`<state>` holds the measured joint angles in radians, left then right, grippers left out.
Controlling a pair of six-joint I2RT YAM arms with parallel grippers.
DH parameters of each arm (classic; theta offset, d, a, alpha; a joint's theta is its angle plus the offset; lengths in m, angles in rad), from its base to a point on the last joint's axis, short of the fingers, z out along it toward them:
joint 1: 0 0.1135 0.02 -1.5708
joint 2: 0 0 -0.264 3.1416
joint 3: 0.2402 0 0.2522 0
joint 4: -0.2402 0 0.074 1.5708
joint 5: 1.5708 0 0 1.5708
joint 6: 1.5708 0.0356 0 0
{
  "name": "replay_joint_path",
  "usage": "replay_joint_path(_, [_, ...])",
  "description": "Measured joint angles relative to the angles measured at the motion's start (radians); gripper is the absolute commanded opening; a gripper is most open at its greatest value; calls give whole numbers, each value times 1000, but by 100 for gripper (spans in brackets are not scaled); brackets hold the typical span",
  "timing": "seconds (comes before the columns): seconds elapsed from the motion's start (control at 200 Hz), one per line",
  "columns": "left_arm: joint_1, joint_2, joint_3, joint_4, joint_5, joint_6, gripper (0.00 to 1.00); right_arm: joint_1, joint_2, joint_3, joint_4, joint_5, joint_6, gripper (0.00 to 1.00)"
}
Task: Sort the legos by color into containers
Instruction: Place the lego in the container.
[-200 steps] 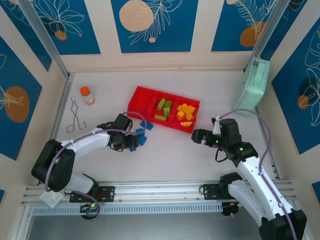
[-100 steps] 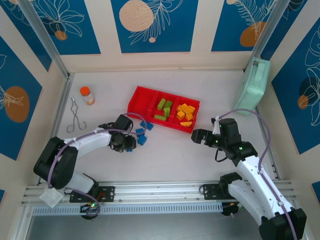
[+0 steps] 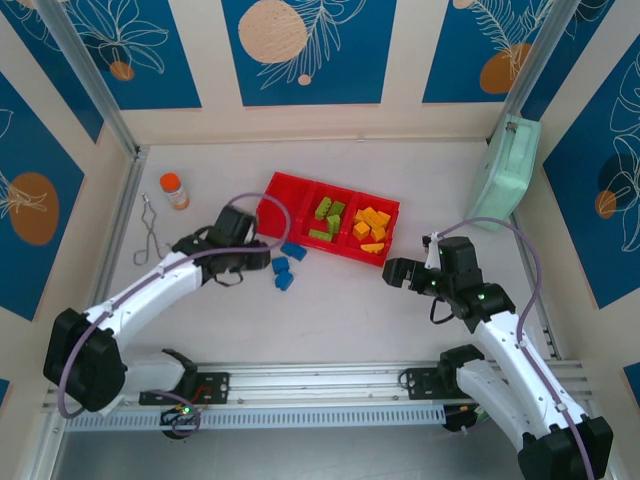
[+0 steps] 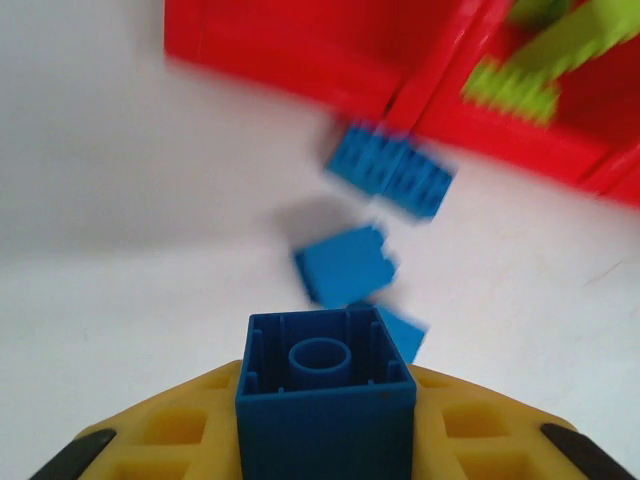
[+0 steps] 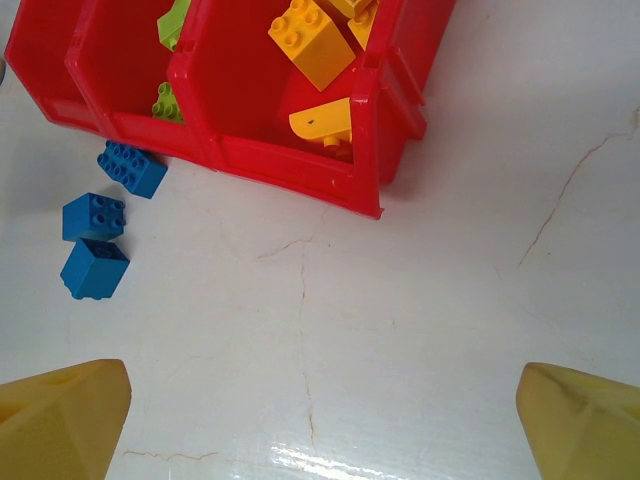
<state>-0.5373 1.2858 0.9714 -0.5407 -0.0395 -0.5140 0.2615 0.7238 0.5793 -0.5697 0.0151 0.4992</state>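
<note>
The left gripper swings outward over the red tray's empty section (image 3: 287, 202) (image 4: 335, 30) next, as that lies outward of it. It then releases the blue brick apart from the lime green ones.
My left gripper (image 3: 258, 258) hovers just left of the red tray (image 3: 280, 200), shut on a blue brick (image 4: 325, 400) whose hollow underside faces the wrist camera. Three more blue bricks lie on the table by the tray's front-left corner: a long one (image 3: 293, 250) and two small ones (image 3: 280, 266) (image 3: 284, 282). The tray's left compartment (image 5: 50, 60) holds nothing I can see. Lime green bricks (image 3: 328, 215) fill the middle one and yellow-orange bricks (image 3: 370, 228) the right one. My right gripper (image 3: 392, 272) stands open over bare table, right of the tray, its fingertips (image 5: 65, 415) wide apart.
An orange-capped bottle (image 3: 174, 190) and metal tongs (image 3: 152, 232) sit at the far left. A mint-green case (image 3: 505, 172) leans against the right wall. Walls enclose the table on three sides.
The left gripper has risen from the table beside the blue bricks and swung back toward the tray's left end, carrying one blue brick. The right arm has stayed still.
</note>
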Motion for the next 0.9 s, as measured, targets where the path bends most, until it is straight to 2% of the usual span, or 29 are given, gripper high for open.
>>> replay_joint_path(0.125, [17,142,237,-5,-11,90,26,0,0,0,0,0,0,99])
replay_joint_path(0.305, [51,447,566,-21,-23,219,23,0,-2,0,-1,0,0,99])
replay_joint_path(0.475, [66,702,804,-68,-34,291,23,0,-10,0,-2,0,0,99])
replay_joint_path(0.69, [84,875,903,-116,-24,308,33,0,-10,0,-3,0,0,99])
replay_joint_path(0.9, [113,874,886,-117,-12,286,61,0,-6,0,-4,0,0,99])
